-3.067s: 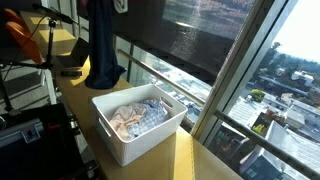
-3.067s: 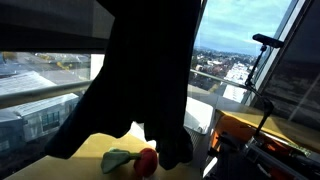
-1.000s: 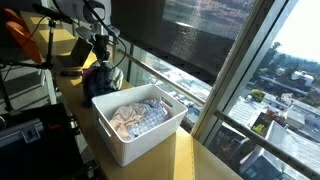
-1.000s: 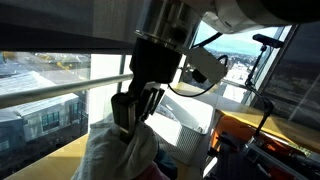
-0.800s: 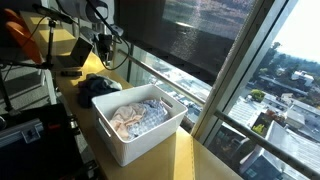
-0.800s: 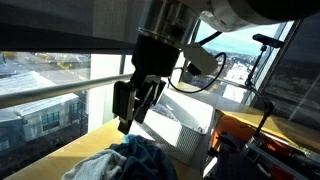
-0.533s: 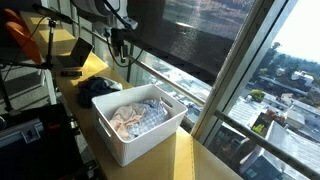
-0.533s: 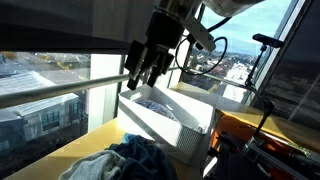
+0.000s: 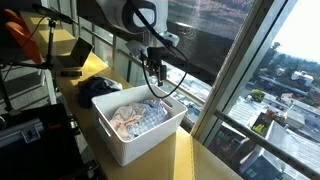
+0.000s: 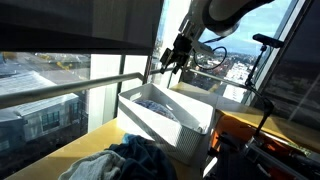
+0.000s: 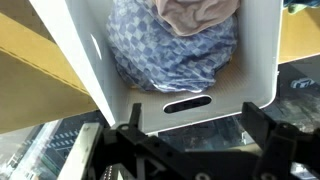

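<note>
My gripper is going down into the bin [image 9: 140,146] next, away from the bin's far end, onto the blue checked cloth [image 9: 147,117], which lies uncovered next to the pink one.
A white plastic bin [image 9: 140,146] stands on the yellow table, holding a blue checked cloth [image 11: 175,50] and a pale pink cloth [image 11: 195,12]. My gripper [image 9: 155,70] hangs open and empty above the bin's far end, close to the window. In the wrist view its two black fingers [image 11: 130,125] spread wide over the bin's end wall and handle slot [image 11: 188,105]. A dark blue garment [image 9: 100,88] lies crumpled on the table beside the bin, apart from the gripper. In an exterior view the same heap [image 10: 140,160] sits in front of the bin [image 10: 165,120], the gripper [image 10: 172,60] high behind it.
Tall window glass and a rail [image 9: 190,85] run along the table's far side. A laptop [image 9: 75,58] sits at the table's back end, with orange gear [image 9: 15,35] and stands behind it. A camera stand [image 10: 265,45] rises beyond the bin.
The gripper opened and let go of the dark blue garment, which dropped onto the table beside the bin. The arm then swung over the bin towards the window.
</note>
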Controlling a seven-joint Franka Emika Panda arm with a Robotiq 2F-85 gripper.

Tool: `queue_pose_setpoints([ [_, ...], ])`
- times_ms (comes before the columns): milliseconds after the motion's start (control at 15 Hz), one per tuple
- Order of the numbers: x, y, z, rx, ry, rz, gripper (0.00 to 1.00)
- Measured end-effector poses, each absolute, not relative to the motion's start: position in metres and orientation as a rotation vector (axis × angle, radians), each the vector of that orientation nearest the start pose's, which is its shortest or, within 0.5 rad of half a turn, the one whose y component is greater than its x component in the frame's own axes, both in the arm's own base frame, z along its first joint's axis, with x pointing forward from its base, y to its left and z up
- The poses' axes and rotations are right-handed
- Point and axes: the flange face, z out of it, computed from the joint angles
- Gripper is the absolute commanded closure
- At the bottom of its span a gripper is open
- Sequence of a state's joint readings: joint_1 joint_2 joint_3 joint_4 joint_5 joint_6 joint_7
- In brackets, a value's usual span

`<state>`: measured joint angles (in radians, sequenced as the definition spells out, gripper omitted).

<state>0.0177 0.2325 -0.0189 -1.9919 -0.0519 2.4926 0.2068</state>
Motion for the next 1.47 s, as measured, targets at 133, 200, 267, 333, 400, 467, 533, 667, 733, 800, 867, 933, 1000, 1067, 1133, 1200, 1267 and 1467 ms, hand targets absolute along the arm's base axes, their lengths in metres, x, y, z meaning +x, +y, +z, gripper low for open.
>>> queue_pose_setpoints([
  [133,0.625,-0.026,0.345,-3.123,0.294,-0.419,0.0],
  [200,0.627,-0.033,0.327,-3.124,0.306,-0.41,0.0],
  [267,0.628,-0.036,0.309,-3.122,0.315,-0.398,0.0],
  [333,0.63,-0.036,0.291,-3.119,0.323,-0.385,0.0],
  [400,0.631,-0.036,0.274,-3.116,0.328,-0.373,0.0],
  [467,0.633,-0.035,0.257,-3.113,0.334,-0.358,0.0],
  [533,0.634,-0.034,0.242,-3.11,0.341,-0.34,0.0],
  [667,0.636,-0.031,0.214,-3.112,0.342,-0.302,0.0],
  [733,0.638,-0.03,0.201,-3.115,0.339,-0.279,0.0],
  [800,0.639,-0.028,0.189,-3.118,0.334,-0.257,0.0],
  [867,0.64,-0.025,0.178,-3.121,0.328,-0.24,0.0],
  [933,0.641,-0.022,0.169,-3.123,0.319,-0.227,0.25],
  [1000,0.643,-0.017,0.162,-3.125,0.308,-0.219,0.26],
  [1067,0.645,-0.012,0.157,-3.127,0.295,-0.214,0.35],
  [1133,0.647,-0.005,0.153,-3.128,0.28,-0.212,0.42],
  [1200,0.649,0.001,0.152,-3.13,0.265,-0.214,0.49],
  [1267,0.651,0.008,0.152,-3.131,0.25,-0.217,0.57],
  [1467,0.655,0.027,0.16,-3.13,0.223,-0.215,0.78],
])
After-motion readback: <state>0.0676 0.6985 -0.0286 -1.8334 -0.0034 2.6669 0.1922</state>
